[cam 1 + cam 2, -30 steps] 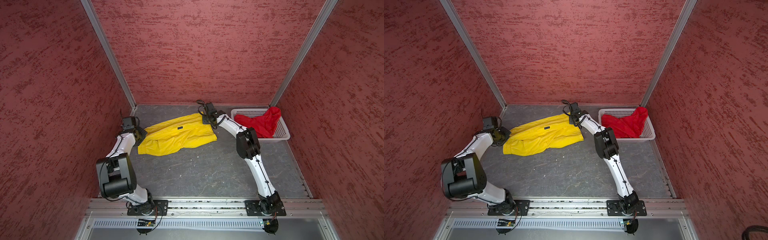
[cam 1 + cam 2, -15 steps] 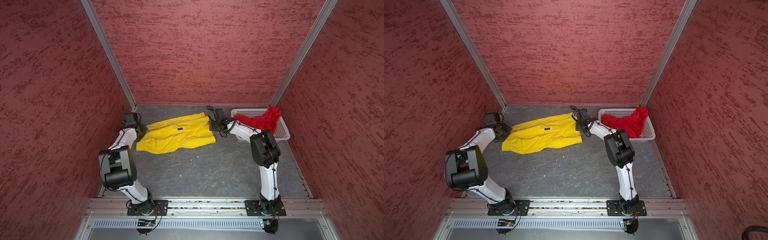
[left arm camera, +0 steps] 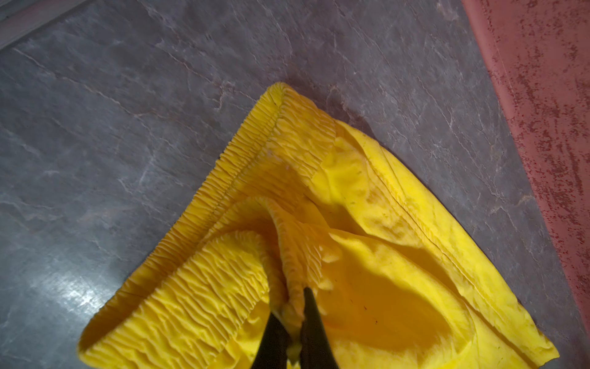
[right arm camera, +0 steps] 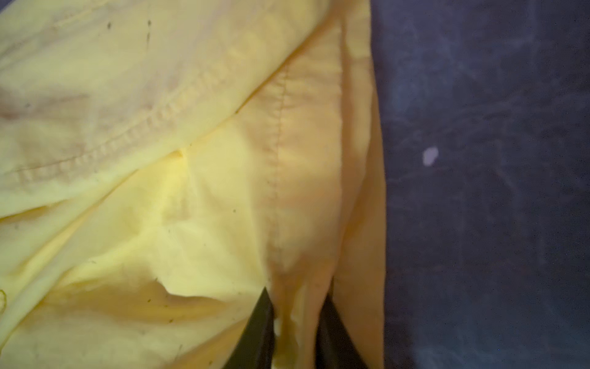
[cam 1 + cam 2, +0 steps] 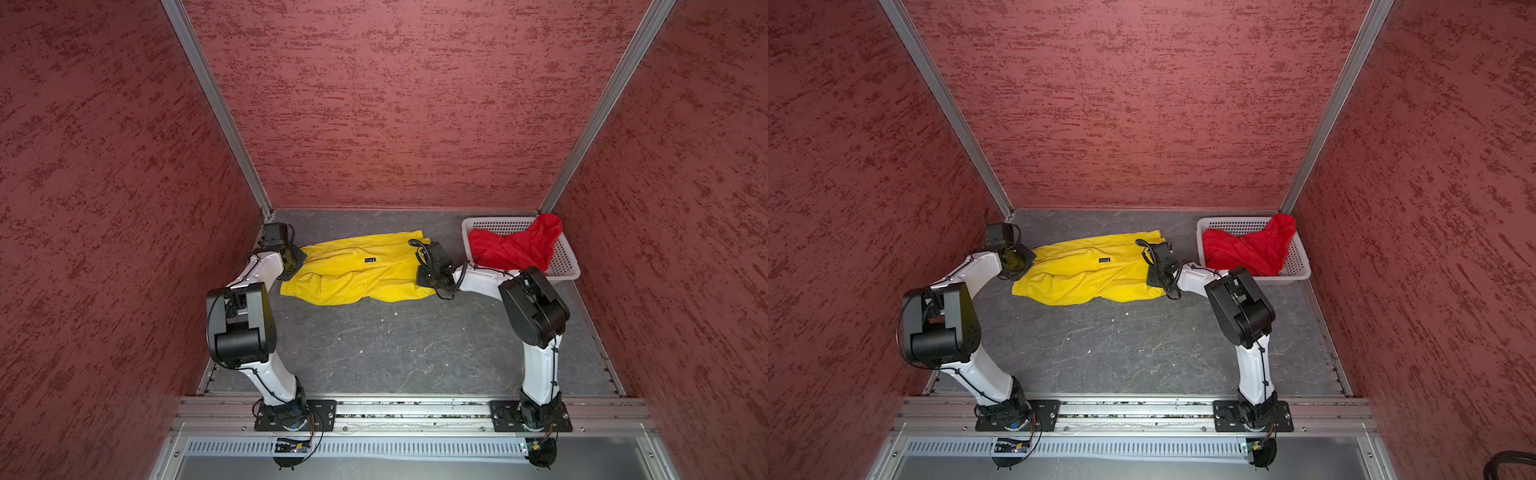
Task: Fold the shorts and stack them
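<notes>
My left gripper needs to move gently a little toward the leg hems, low over the floor, and let go of the pinched fold (image 3: 286, 296), because its pinch bunches the waistband (image 3: 223, 274).
The yellow shorts (image 5: 357, 272) (image 5: 1088, 276) lie spread on the grey floor in both top views, gathered waistband to the left and leg hems to the right. My left gripper (image 5: 296, 261) (image 5: 1026, 259) is at the waistband end. In the left wrist view it (image 3: 295, 308) is shut on a pinched ridge of the waistband (image 3: 223, 274). My right gripper (image 5: 420, 272) (image 5: 1152, 276) is at the leg end. In the right wrist view it (image 4: 297, 300) is closing on a fold of the stitched hem (image 4: 306, 179). The red shorts (image 5: 513, 249) (image 5: 1246, 249) lie crumpled in the basket.
The white perforated basket (image 5: 567, 266) (image 5: 1300, 266) stands in the back right corner, close behind my right forearm. Red textured walls enclose the floor (image 5: 395, 345) on three sides. A metal rail (image 5: 395, 409) with both arm bases runs along the front.
My right gripper has moved toward the near side along the leg end of the yellow shorts and is closing on the hem. The left gripper keeps its hold on the waistband, little moved.
</notes>
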Controlling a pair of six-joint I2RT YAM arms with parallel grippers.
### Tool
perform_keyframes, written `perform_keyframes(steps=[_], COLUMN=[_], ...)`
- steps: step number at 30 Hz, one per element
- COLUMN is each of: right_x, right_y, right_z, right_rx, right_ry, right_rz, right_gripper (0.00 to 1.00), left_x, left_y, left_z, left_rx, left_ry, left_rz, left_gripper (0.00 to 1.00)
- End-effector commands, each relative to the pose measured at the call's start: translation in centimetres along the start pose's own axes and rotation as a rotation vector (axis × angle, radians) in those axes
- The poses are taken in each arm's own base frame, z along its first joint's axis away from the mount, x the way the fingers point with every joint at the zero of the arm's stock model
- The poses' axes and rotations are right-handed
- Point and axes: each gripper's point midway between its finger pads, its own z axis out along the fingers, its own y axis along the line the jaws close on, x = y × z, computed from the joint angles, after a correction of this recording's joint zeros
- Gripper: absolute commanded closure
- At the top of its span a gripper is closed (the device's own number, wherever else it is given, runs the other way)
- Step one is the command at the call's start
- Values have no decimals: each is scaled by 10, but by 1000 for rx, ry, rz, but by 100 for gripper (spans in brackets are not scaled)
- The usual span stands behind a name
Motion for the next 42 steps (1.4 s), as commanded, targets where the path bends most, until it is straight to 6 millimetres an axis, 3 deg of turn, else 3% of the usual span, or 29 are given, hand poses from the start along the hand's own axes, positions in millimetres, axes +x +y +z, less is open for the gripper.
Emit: perform_keyframes(steps=[1,10,15,18,20,22,24,26,30,33,34,35,37,38,42], right_x=[15,75,103,100,94,86,78,69,42,22,18,13,7,3,6], right_y=[-13,-94,-113,-103,-97,-90,-81,-73,-56,-42,-37,-30,-19,-13,8], right_z=[-16,-63,-68,-70,-73,-77,-84,-95,-126,-145,-148,-149,-147,-145,-114], right_rx=[17,234,251,206,190,178,160,142,108,79,65,45,19,6,-28], right_ry=[-6,18,57,50,42,33,27,11,-53,-99,-105,-108,-106,-107,-43], right_rz=[68,46,77,91,90,82,77,69,58,47,44,41,29,22,-9], right_gripper=[98,100,100,100,97,77,63,58,55,55,60,63,71,80,100], left_x=[5,2,-8,-4,-1,1,2,-2,-15,-16,-11,-3,19,33,86], left_y=[-12,-15,-25,-35,-40,-45,-50,-54,-62,-75,-79,-86,-98,-102,-101], left_z=[-11,-23,-18,-7,1,6,7,1,-28,-60,-68,-79,-92,-96,-88], left_rx=[51,82,97,104,96,100,112,121,141,181,195,222,261,264,259], left_ry=[7,-2,5,27,38,57,64,45,-22,-81,-91,-101,-102,-95,-9], left_rz=[16,35,37,49,61,64,60,60,64,87,100,120,175,211,306], left_gripper=[100,100,100,99,88,68,54,41,31,29,32,41,60,67,71])
